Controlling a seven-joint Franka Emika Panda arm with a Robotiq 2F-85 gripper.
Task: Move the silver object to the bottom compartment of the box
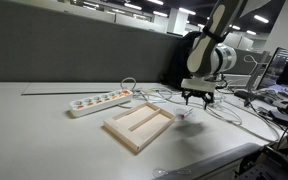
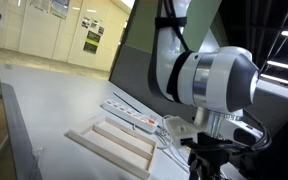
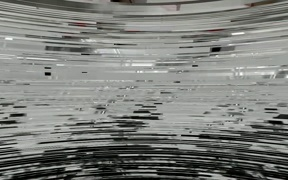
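Note:
The silver object (image 1: 182, 113) lies below my gripper and nearer the box (image 1: 139, 125). Next, my gripper shifts toward the box and lowers its open fingers around that object.
The box (image 1: 139, 125) is a shallow pale wooden tray with one lengthwise divider. It lies on the white table and also shows in an exterior view (image 2: 112, 142). My gripper (image 1: 197, 100) hangs just above the table to the right of the box, with its fingers apart and nothing between them. In an exterior view it is a dark shape at the bottom edge (image 2: 212, 155). A tiny pale silvery item (image 1: 183, 114), probably the silver object, lies on the table just below and left of the gripper. The wrist view is only streaked noise.
A white power strip (image 1: 99, 101) lies behind the box, with white cables (image 1: 149, 95) running toward the gripper. The strip also shows in an exterior view (image 2: 134, 116). Office desks and clutter (image 1: 279, 85) stand at the right. The table's front edge is close to the box.

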